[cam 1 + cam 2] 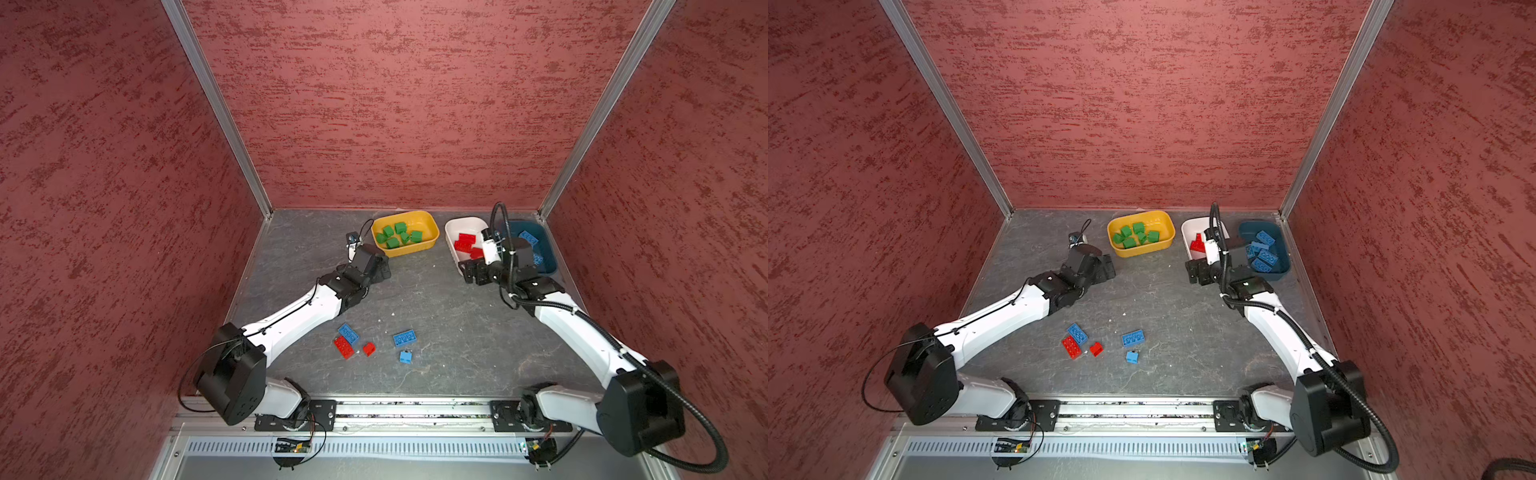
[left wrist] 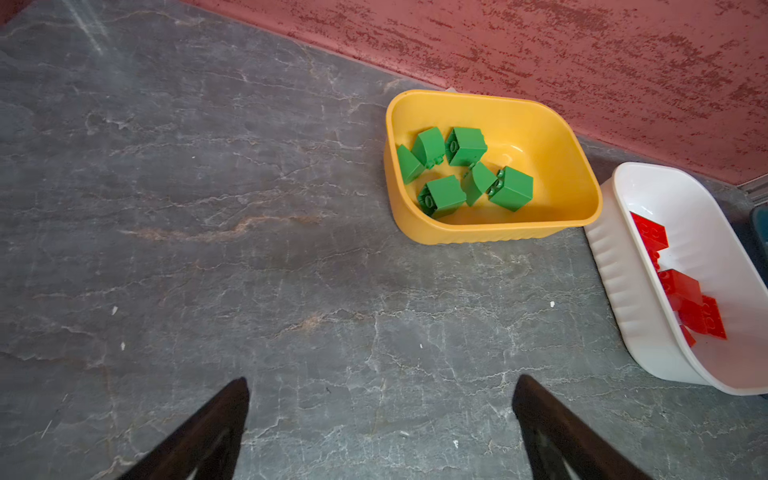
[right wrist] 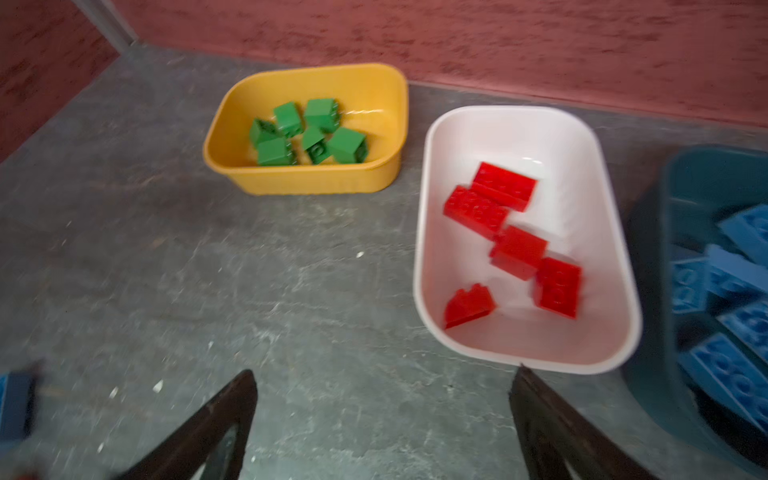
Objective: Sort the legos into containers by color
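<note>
My right gripper should swing back next, turning, and move down around the long sides of the right one of the two blue oblong bricks on the table, as that brick is clear of the red ones.
At the back stand three containers. The yellow tub (image 1: pixel 422 222) holds several green legos (image 1: pixel 399 235), the white tub (image 3: pixel 519 137) several red legos (image 3: pixel 515 249), and the teal tub (image 1: pixel 1252 228) several blue legos (image 1: pixel 1262 251). Loose on the grey table near the front lie two blue oblong bricks (image 1: pixel 348 333) (image 1: pixel 404 337), a small blue brick (image 1: pixel 406 357), a red oblong brick (image 1: pixel 344 347) and a small red brick (image 1: pixel 369 348). My left gripper (image 2: pixel 382 380) hovers open and empty just left of the yellow tub. My right gripper (image 3: pixel 384 370) is open and empty at the white tub's near end.
Red textured walls (image 1: pixel 124 208) with aluminium corner posts (image 1: pixel 216 108) close in the back and both sides. A metal rail (image 1: pixel 411 411) carrying both arm bases runs along the front edge. The right arm's black cable hose (image 1: pixel 498 232) arches over the white tub.
</note>
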Robot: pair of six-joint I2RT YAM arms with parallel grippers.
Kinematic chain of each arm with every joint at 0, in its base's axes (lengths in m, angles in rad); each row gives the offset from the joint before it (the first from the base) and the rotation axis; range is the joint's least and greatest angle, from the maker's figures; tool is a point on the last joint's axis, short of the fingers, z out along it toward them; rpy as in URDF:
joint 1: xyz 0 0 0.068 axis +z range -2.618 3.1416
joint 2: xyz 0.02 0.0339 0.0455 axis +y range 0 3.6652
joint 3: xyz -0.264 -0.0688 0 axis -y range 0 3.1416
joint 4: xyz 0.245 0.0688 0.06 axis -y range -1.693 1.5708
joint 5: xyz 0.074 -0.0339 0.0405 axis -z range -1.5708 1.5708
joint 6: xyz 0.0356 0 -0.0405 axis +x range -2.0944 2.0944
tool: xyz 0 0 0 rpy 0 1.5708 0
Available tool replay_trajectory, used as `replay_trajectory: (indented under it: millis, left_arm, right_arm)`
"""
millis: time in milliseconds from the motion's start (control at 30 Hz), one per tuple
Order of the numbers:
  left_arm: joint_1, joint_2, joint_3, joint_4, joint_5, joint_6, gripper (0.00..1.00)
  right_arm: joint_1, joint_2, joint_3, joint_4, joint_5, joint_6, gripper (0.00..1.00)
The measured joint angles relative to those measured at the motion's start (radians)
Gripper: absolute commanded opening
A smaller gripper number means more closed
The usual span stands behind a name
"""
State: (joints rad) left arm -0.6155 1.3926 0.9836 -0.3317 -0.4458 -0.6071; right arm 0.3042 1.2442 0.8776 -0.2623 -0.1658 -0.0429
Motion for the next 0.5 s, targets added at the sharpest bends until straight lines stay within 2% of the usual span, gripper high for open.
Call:
replay_trajectory:
  millis: [200, 367, 500]
  left_arm:
    - [0.022, -0.092, -0.08, -0.001, -0.007, -0.049, 0.99]
    - [0.051, -0.171, -0.137, -0.005, -0.027, -0.096, 0.99]
    - [0.079, -0.228, -0.188, -0.004, -0.026, -0.121, 0.99]
  right_arm:
    - [0.192, 0.011, -0.082, -0.045, -0.086, -0.129, 0.83]
    - [0.39, 0.073, -0.124, -0.074, -0.15, -0.276, 0.82]
    - [0.463, 0.185, -0.104, -0.109, -0.168, -0.397, 0.79]
